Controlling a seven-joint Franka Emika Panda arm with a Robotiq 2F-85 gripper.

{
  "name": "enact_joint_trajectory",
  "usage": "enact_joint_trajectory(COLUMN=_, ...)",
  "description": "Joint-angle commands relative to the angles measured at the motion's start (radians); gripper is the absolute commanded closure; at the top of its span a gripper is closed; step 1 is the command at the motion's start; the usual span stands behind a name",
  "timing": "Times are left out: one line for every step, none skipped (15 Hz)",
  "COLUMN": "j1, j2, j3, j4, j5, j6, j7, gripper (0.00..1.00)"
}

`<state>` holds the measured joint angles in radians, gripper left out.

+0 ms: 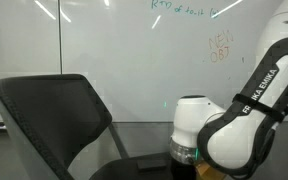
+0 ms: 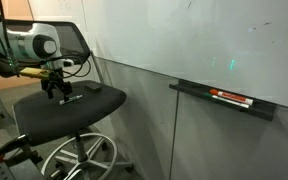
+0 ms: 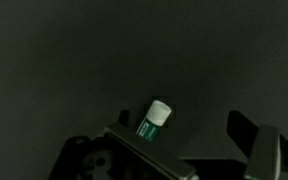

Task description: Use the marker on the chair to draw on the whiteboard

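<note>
I should next lower my gripper toward the chair's seat and move it toward the green body of the marker [image 2: 72,98] to get it centred between my fingers, because it lies off-centre, close to one finger.
The marker [image 3: 155,119] has a white cap and a green body. In the wrist view it lies on the dark seat between my jaws, close to one finger. My gripper [image 3: 182,124] is open and not closed on it. In an exterior view the gripper [image 2: 57,93] points down just over the seat of the chair [image 2: 94,108], with the marker [image 2: 72,98] a small pale stick beside it. The chair's backrest [image 1: 54,110] shows in front of the whiteboard [image 1: 134,60], which also fills the wall on the right [image 2: 204,40].
A red-and-white marker [image 2: 232,97] lies on the grey ledge [image 2: 259,110] under the board. The robot's arm [image 1: 254,100] reaches down beside the chair. The chair's metal base and foot ring [image 2: 79,160] stand on the floor.
</note>
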<state>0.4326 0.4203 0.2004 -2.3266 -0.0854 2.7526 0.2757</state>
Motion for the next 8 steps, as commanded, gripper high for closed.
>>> enact_joint_trajectory(j1=0.041, j2=0.058, j3=-0.049, j4=0.062, j5=-0.049, j6=0.019, j7=0.023, gripper=0.00)
enact_joint_trajectory(j1=0.045, j2=0.067, j3=-0.058, j4=0.070, j5=-0.057, j6=0.018, j7=0.020, gripper=0.00)
enact_joint_trajectory(j1=0.052, j2=0.076, j3=-0.072, j4=0.079, j5=-0.068, j6=0.019, j7=0.022, gripper=0.00)
enact_joint_trajectory(j1=0.055, j2=0.085, j3=-0.080, j4=0.090, j5=-0.074, j6=0.017, j7=0.019, gripper=0.00)
enact_joint_trajectory(j1=0.059, j2=0.093, j3=-0.089, j4=0.098, j5=-0.083, j6=0.016, j7=0.018, gripper=0.00)
enact_joint_trajectory(j1=0.063, j2=0.100, j3=-0.098, j4=0.107, j5=-0.091, j6=0.014, j7=0.018, gripper=0.00)
enact_joint_trajectory(j1=0.067, j2=0.104, j3=-0.105, j4=0.114, j5=-0.098, j6=0.013, j7=0.018, gripper=0.00)
enact_joint_trajectory(j1=0.069, j2=0.105, j3=-0.113, j4=0.117, j5=-0.106, j6=0.012, j7=0.016, gripper=0.03)
